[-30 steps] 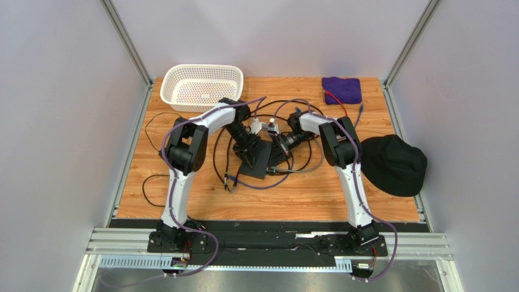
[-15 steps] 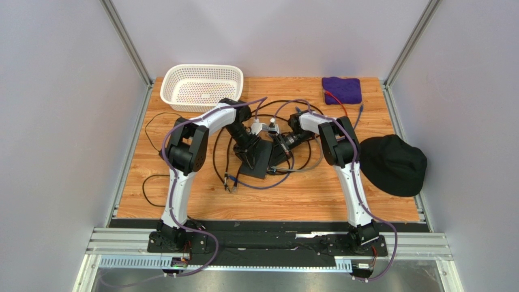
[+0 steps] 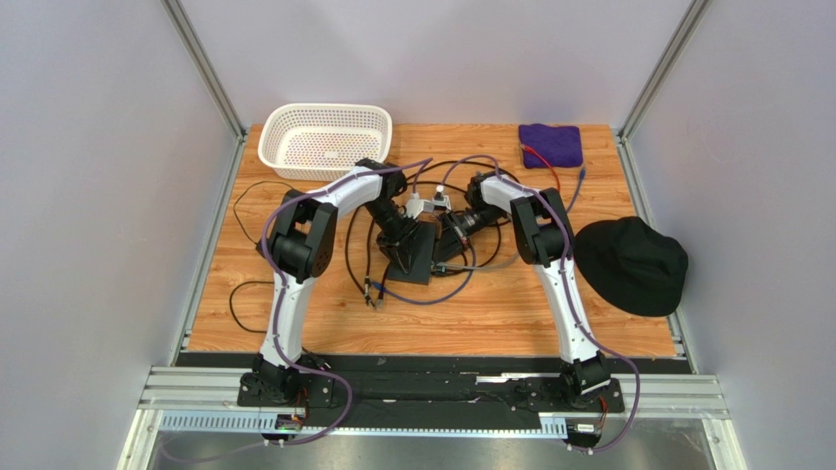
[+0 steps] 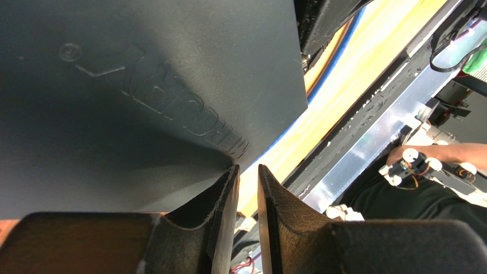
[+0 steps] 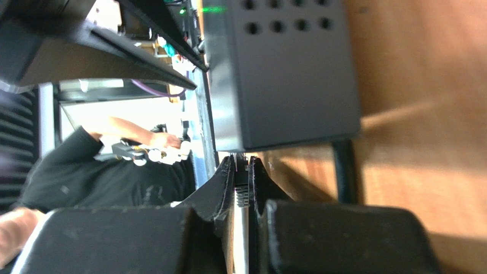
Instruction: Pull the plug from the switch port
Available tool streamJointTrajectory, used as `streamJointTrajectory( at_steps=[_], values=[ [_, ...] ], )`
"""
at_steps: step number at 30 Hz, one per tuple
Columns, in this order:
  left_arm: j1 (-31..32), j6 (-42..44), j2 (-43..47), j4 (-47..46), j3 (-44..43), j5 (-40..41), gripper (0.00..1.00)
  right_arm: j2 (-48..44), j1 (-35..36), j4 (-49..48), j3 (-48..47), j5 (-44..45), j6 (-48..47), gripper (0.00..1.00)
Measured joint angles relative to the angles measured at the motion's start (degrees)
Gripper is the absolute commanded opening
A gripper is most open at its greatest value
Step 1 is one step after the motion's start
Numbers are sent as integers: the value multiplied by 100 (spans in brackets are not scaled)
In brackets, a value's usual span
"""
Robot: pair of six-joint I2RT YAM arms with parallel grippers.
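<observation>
My closed fingers have the ribbed plug (image 5: 241,184) between them, so my right gripper will pull away from the switch toward the purple cloth, then open.
The switch (image 3: 414,260) is a flat black box at mid-table, ringed by loose cables. It fills the upper left of the left wrist view as a dark slab (image 4: 143,85) with an embossed logo. My left gripper (image 3: 399,237) rests at its front left corner. In its own view the left gripper (image 4: 247,169) shows a narrow empty gap, and one fingertip (image 4: 228,177) touches the switch's corner. My right gripper (image 5: 241,164) is shut on the black ribbed plug (image 5: 241,184), right at the edge of the switch (image 5: 280,74). I cannot tell whether the plug sits in the port.
A white basket (image 3: 324,137) stands at the back left, a purple cloth (image 3: 550,143) at the back right, a black hat (image 3: 630,264) at the right edge. Black cables (image 3: 371,279) loop around the switch, with a small white part (image 3: 424,204) behind it.
Both grippers and the switch are still in about the same place. The switch looks just as wide from above, and the cables beside it lie about where they were. Neither gripper's jaws have changed.
</observation>
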State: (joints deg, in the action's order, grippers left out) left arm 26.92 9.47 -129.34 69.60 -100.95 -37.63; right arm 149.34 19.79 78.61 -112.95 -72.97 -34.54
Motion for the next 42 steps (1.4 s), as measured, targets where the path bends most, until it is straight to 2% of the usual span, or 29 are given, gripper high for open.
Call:
streamJointTrajectory(
  at_steps=[4, 8, 11, 16, 18, 22, 28, 40, 42],
  values=[
    [11, 2, 0, 35, 0, 15, 31, 13, -11, 243, 59, -149, -728, 0],
    [11, 2, 0, 74, 0, 44, 31, -153, -31, 15, 363, -240, -837, 0],
    [37, 4, 0, 116, 0, 74, 31, -409, -39, -332, 841, -133, -428, 0],
    [85, 9, 0, 162, 2, 173, 31, -1130, -109, -1668, 2052, 461, 1132, 0],
    [85, 9, 0, 168, 2, 173, 31, -1257, -144, -1947, 2212, 586, 1545, 0],
    [85, 9, 0, 166, 7, 170, 31, -1233, -168, -2085, 2037, 669, 1869, 0],
    [85, 28, 0, 175, 9, 122, 31, -1152, -339, -2004, 1781, 625, 1775, 0],
    [98, 269, 50, 210, 7, 107, 37, -1530, -1585, -1899, 79, 1394, 1604, 0],
    [107, 332, 79, 216, 7, 153, 38, -1530, -1757, -1934, -195, 1740, 1609, 4]
  ],
)
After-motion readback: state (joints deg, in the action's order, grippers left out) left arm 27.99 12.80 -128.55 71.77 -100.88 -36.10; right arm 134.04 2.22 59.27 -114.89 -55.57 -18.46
